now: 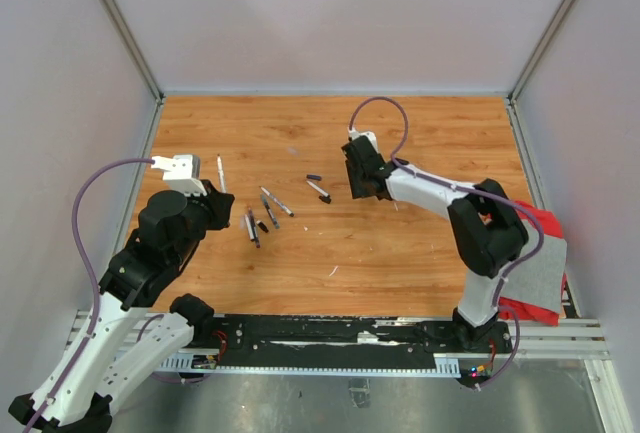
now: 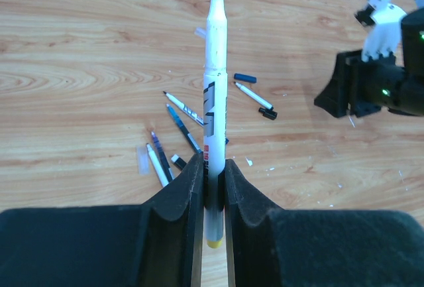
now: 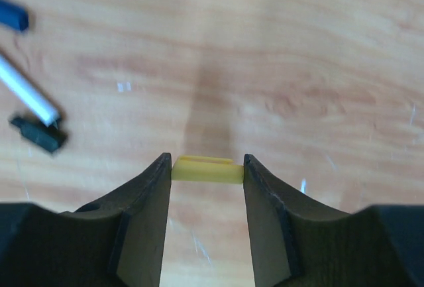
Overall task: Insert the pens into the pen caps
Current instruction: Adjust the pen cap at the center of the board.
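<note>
I will pull my right gripper back next, turn it and lower it to release the yellow pen cap (image 3: 206, 170), because open wood is below the gripper and nearer the base.
My left gripper (image 2: 212, 165) is shut on a white pen (image 2: 214, 68). The pen's dark tip points away from the gripper and its yellow end sticks out behind the pads. In the top view this pen (image 1: 221, 172) juts from the left gripper (image 1: 214, 200) at the table's left. My right gripper (image 3: 206, 166) is shut on a yellow pen cap (image 3: 206, 170), gripped end to end at the fingertips just above the wood. Several loose pens (image 1: 268, 213) lie between the arms. Further right lie another pen (image 1: 317, 188), a black cap (image 3: 38, 134) and a dark blue cap (image 3: 13, 14).
A small black cap (image 2: 178, 162) lies among the loose pens. A red cloth on a grey mat (image 1: 538, 258) sits at the table's right edge beside the right arm's base. White walls close in the left, back and right sides.
</note>
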`<state>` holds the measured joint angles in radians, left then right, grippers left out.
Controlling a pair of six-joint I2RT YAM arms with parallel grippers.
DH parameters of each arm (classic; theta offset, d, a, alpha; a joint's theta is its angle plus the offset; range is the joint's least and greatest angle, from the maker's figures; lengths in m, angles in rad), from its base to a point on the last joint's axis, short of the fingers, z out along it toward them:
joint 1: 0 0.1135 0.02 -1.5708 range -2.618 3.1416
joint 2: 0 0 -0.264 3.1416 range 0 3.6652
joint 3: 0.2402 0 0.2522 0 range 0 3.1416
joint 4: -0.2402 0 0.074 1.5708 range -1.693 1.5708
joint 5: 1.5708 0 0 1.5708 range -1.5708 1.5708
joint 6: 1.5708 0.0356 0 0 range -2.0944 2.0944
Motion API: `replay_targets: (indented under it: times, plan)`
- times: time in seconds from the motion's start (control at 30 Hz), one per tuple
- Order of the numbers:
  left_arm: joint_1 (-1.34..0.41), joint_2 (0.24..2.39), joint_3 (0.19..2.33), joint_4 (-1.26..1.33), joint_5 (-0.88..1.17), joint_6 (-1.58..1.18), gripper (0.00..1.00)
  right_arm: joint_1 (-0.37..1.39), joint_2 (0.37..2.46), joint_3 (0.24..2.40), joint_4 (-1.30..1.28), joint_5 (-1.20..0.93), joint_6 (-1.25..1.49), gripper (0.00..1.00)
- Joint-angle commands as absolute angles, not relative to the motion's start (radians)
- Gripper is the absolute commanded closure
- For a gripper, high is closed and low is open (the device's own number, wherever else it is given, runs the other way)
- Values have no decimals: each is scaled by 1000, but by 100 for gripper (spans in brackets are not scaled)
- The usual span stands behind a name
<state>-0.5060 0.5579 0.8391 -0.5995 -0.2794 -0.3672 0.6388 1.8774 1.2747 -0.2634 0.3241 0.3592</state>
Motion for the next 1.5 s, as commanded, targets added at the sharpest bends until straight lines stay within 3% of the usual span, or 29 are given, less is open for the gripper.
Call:
replay_targets:
  times: [0.0, 0.27, 0.7, 0.83, 0.93, 1.2, 1.47]
  plan:
    - [-500, 548, 831, -564, -278, -360, 99, 650, 1737, 1112, -222, 236, 330, 63]
    - [-500, 553, 830, -564, -275, -359, 99, 761, 1611, 993, -260, 111, 194, 62]
    - [-500, 538, 831, -568, -290, -365, 100, 913, 1727, 1043, -375, -32, -58, 60]
    - [-500, 541, 831, -568, -291, -366, 99, 916, 1738, 1043, -386, -66, -85, 51]
    - [-500, 541, 830, -569, -294, -367, 99, 917, 1751, 1048, -392, -58, -83, 37]
    - [-500, 540, 830, -569, -298, -368, 100, 916, 1699, 1085, -387, 14, 79, 30]
    - [-500, 539, 831, -571, -305, -370, 100, 915, 1614, 1094, -435, 327, 615, 26]
